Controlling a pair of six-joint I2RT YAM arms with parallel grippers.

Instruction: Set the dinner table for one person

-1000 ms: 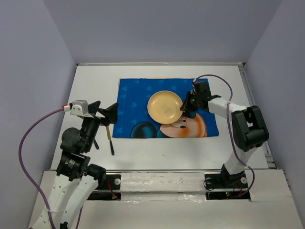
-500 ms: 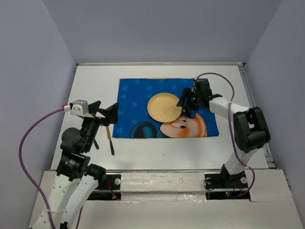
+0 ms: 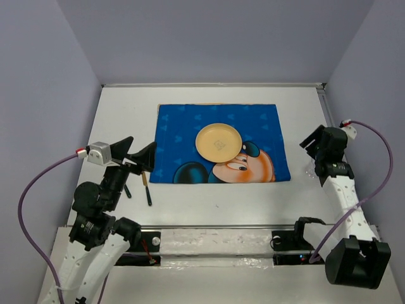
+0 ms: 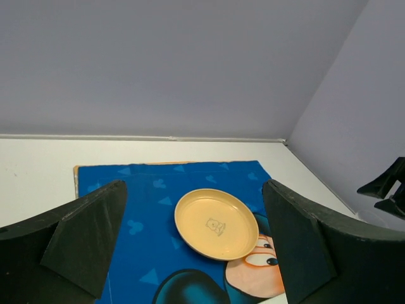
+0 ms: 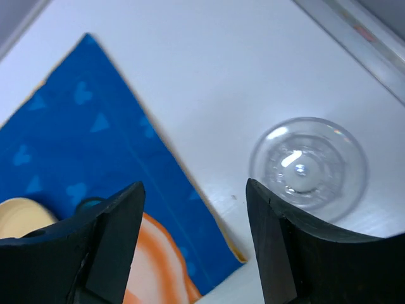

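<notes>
My right gripper will next move down toward the clear glass [image 5: 308, 162], fingers on both sides of the glass's rim at its mat-side edge, as the glass stands past the finger gap.
The dinner table [image 3: 209, 199] is a white tabletop bearing a blue cartoon-mouse placemat [image 3: 177, 130]. A pale yellow plate [image 3: 218, 141] lies flat on the mat, also in the left wrist view [image 4: 217, 223]. My left gripper [image 3: 142, 152] hangs open at the mat's left edge, with nothing between its fingers [image 4: 82, 237]. My right gripper [image 3: 314, 154] is open and empty right of the mat, above the bare table. A clear glass [image 5: 308, 162] stands on the table just past its right finger [image 5: 285, 244].
Dark-handled utensils [image 3: 148, 192] lie on the table left of the placemat, under my left gripper. Pale lavender walls [image 3: 44, 95] surround the table on three sides. A metal rail [image 3: 209, 226] runs along the near edge by the arm bases.
My right gripper opened, let go of the plate's right rim and swung away to the right side of the table. The plate now lies flat on the mat. The left arm shifted slightly.
</notes>
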